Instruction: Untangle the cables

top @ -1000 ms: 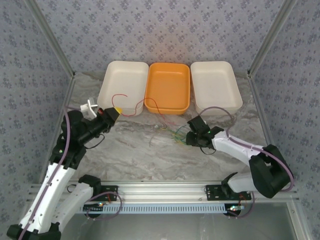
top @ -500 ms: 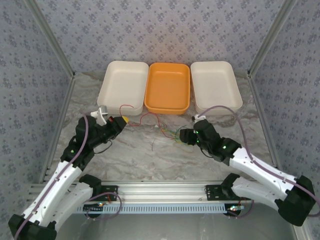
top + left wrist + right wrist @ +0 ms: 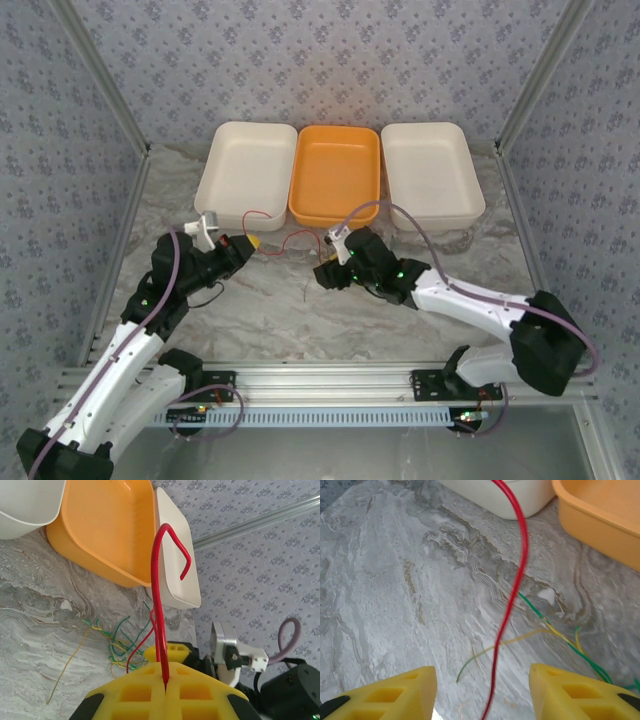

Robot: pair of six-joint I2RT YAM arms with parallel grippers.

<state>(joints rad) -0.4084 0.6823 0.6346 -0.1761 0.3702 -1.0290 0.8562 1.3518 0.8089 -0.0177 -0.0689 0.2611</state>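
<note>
The left gripper will move outward and let go of the red cable over the nearest white tray [image 3: 252, 182], and the hook is already by the tray's rim.
My left gripper [image 3: 250, 243] is shut on the red cable [image 3: 158, 595], which stands up from the yellow fingertips [image 3: 135, 690] and ends in a hook. The same red cable [image 3: 296, 237] sags across the table toward my right gripper [image 3: 322, 275]. In the right wrist view the red cable [image 3: 514, 587] runs between the open yellow fingers [image 3: 395, 695] without touching them. A tangle of green and yellow-olive cables [image 3: 119, 642] lies on the marble just in front of the right gripper, with strands [image 3: 560, 636] trailing to its right.
Three trays line the back: a white tray [image 3: 222, 180] on the left, an orange tray [image 3: 335, 215] in the middle, a white tray [image 3: 432, 210] on the right. Patterned walls and metal posts close in the marble table [image 3: 260, 310].
The right gripper has swung left across the table, over the tangle, to close by the left gripper. The left gripper came down with the red cable, then held still.
</note>
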